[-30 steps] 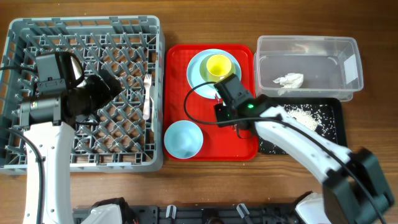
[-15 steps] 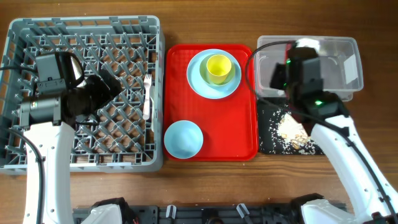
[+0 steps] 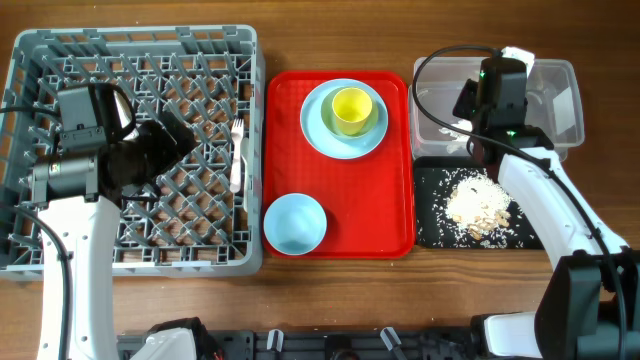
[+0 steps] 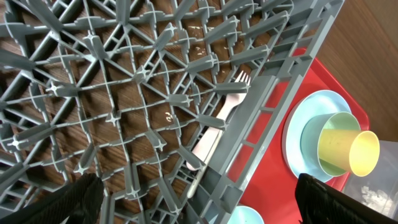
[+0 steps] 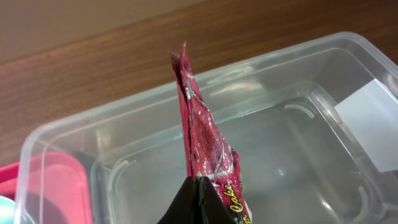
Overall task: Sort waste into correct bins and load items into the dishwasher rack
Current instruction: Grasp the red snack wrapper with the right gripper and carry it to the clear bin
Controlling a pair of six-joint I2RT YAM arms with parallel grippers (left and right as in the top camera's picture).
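I should next turn my right gripper, lower it just slightly over the clear tub by the red serving tray, and release the red snack wrapper (image 5: pixel 205 134) so it drops in.
My right gripper (image 3: pixel 490 92) hangs over the clear tub (image 3: pixel 560 80), shut on the red snack wrapper (image 5: pixel 205 134), which sticks up from the pinched fingertips (image 5: pixel 198 182) above the tub's inside (image 5: pixel 292 155). Pale food scraps (image 3: pixel 478 205) lie in the black tray (image 3: pixel 430 235). My left gripper (image 3: pixel 172 140) is open over the grey dishwasher rack (image 3: pixel 130 50), its black fingers (image 4: pixel 78 196) spread wide. A white fork (image 4: pixel 227 102) lies along the rack's right side (image 3: pixel 237 150). The yellow-green cup (image 3: pixel 352 108) stands on the pale blue plate (image 3: pixel 318 128); the blue bowl (image 3: pixel 295 222) sits nearer the front.
The red serving tray (image 3: pixel 385 215) lies between rack and bins and carries the plate, cup and bowl. The tub has a white label (image 3: pixel 566 108) on its right wall. Bare wooden table runs along the front edge.
The right arm has swung from the red tray to above the clear tub, carrying the wrapper. The food scraps are uncovered now. The left arm has not moved.
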